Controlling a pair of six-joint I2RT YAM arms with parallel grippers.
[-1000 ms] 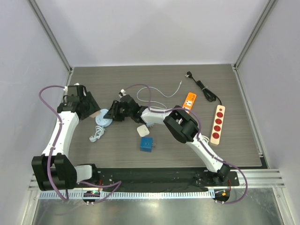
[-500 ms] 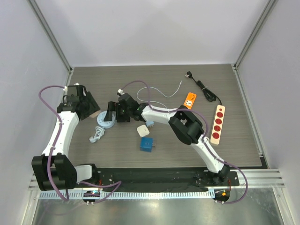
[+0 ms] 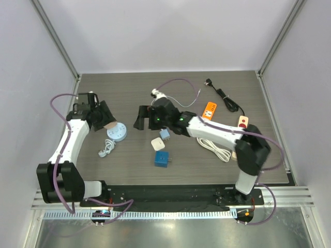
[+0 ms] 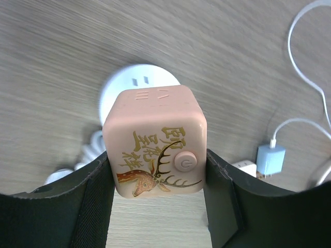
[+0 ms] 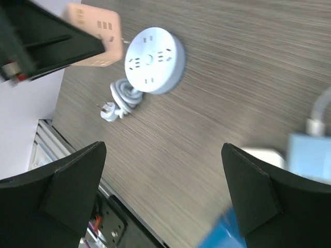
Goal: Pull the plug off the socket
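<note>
The robot needs to move its left gripper and the cube outward and to the right in the overhead view next, to the bare table by the thin cable [image 4: 244,32].
My left gripper [image 4: 158,164] is shut on a pink cube plug [image 4: 155,139] printed with a gold deer, one pad on each side. The cube hangs clear of the round pale-blue socket [image 4: 138,80], which lies on the table just beyond it. From above, the cube [image 3: 109,125] shows at the left gripper [image 3: 103,119], up and to the left of the socket [image 3: 117,133]. My right gripper [image 3: 138,119] is open and empty over bare table to the right of the socket. Its wrist view shows the socket [image 5: 154,60], the cube [image 5: 95,35] and the socket's coiled cord [image 5: 118,101].
A white cube [image 3: 157,143], a blue cube [image 3: 163,158] and a small blue charger [image 3: 165,134] lie mid-table. A white cable [image 3: 214,147], an orange adapter [image 3: 209,110], a black cord [image 3: 225,98] and a red-holed power strip [image 3: 243,122] lie to the right.
The right gripper has opened, left the round socket and swung back to the right. The left gripper still holds the pink cube in nearly the same place.
</note>
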